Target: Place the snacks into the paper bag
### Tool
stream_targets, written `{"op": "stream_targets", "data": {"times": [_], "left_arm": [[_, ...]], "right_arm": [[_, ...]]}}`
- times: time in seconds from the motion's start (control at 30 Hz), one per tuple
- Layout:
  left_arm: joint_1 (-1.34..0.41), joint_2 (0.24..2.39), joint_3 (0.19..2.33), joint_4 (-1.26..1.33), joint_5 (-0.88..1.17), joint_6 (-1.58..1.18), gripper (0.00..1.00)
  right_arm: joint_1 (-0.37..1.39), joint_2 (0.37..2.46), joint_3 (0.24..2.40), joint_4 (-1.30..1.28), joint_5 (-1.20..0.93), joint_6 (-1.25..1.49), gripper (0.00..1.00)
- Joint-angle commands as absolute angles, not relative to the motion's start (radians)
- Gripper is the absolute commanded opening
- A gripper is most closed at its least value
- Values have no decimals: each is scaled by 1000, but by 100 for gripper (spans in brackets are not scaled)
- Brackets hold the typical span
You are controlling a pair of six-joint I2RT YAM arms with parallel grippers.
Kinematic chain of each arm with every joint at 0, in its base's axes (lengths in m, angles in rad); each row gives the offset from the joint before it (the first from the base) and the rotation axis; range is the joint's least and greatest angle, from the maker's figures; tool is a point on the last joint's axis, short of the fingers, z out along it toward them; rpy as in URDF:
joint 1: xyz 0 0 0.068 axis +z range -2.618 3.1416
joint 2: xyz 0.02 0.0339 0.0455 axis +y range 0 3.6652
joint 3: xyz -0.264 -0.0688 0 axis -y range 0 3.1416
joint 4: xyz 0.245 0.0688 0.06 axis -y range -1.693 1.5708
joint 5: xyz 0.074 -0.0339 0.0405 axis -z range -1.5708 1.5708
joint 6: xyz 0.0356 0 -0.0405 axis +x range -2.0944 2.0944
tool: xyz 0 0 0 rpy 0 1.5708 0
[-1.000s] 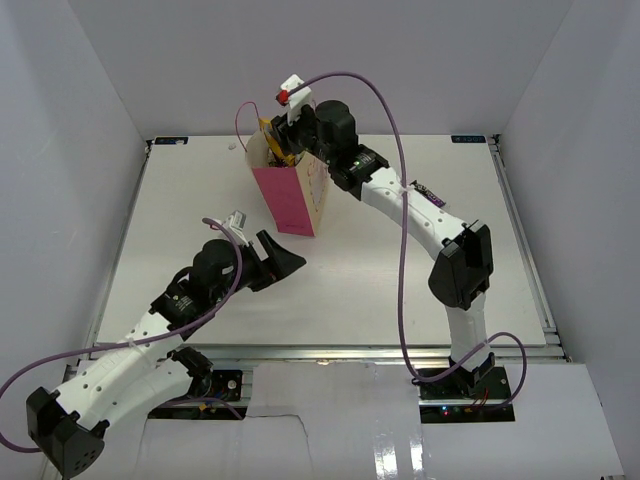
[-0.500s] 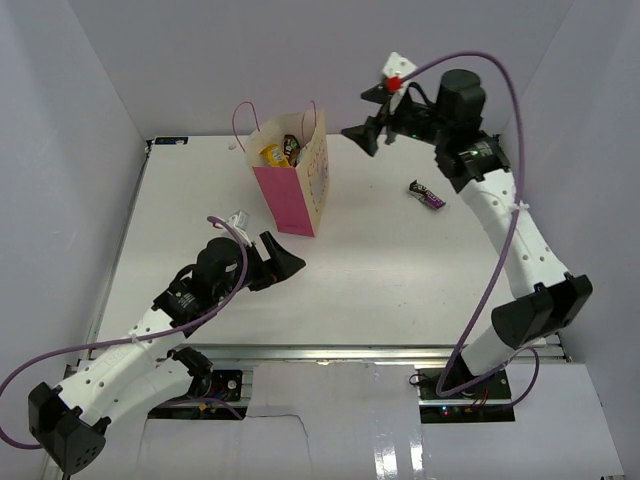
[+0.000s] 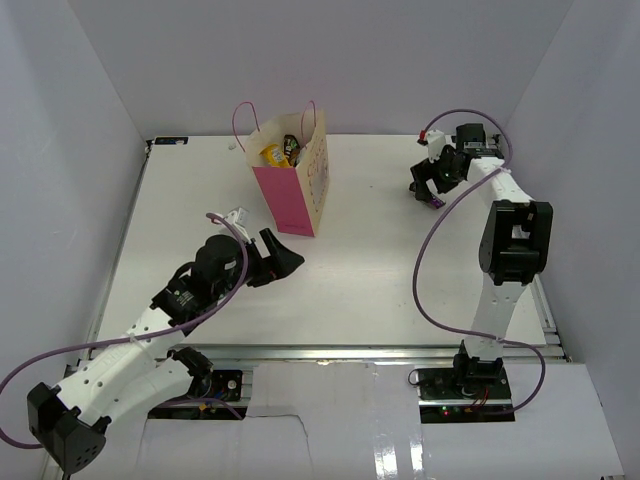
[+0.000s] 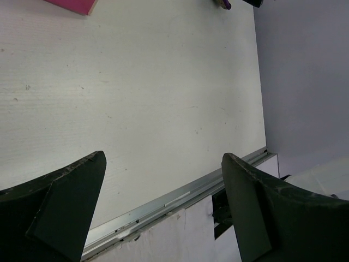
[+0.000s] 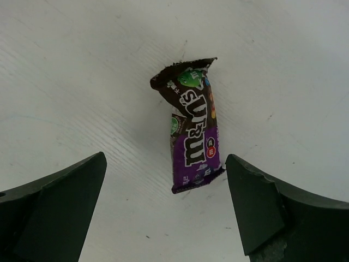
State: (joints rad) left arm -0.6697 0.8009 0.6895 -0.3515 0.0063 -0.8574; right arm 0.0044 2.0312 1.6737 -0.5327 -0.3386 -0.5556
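Next, my right gripper moves down over the packet's purple end and closes across its narrow width, because that end still lies on the table below the gap between my open fingers.
The paper bag stands upright at the back centre, pink front toward me, with yellow and dark snacks showing in its open top. One purple and brown candy packet lies flat on the table at the back right. It also shows in the right wrist view. My right gripper is open and empty just above it, and the packet's lower end lies between the fingers. My left gripper is open and empty, high over the table in front of the bag.
The table's metal front rail runs under the left gripper's view. A corner of the pink bag shows at that view's top. White walls close in the back and both sides.
My right arm swung away from the bag's top to the right and came down over the purple candy packet. The left arm has barely moved.
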Motion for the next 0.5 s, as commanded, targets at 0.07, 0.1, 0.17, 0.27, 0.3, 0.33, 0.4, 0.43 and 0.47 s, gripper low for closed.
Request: {"op": "stream_targets", "data": {"times": [0.07,0.1,0.17,0.27,0.3,0.33,0.4,0.43,0.47], "left_arm": [[-672,801,726,-357,-6,-851,97],[-673,798,726,-357,-8,-856,97],[-673,795,724,-357,-9,-862,97],[-672,796,726,-353,-11,-880,97],[-672,798,727,-348,-9,-885,97],[-673,807,733,-341,-3,-893,97],[-672,819,739,-318,-2,-900,97],[-673,831,745,-307,-2,-908,97],[-673,841,750,-290,-2,-910,97]], "right_arm": [[12,2114,1856,-604,-284,-696,93],[12,2140,1859,-604,-279,-704,93],[12,2160,1865,-603,-262,-718,89],[12,2192,1861,-606,-252,-735,81],[12,2195,1852,-606,-252,-736,80],[12,2203,1845,-607,-252,-739,77],[12,2206,1829,-607,-256,-739,73],[12,2207,1822,-609,-258,-739,70],[12,2210,1815,-609,-259,-739,69]]}}
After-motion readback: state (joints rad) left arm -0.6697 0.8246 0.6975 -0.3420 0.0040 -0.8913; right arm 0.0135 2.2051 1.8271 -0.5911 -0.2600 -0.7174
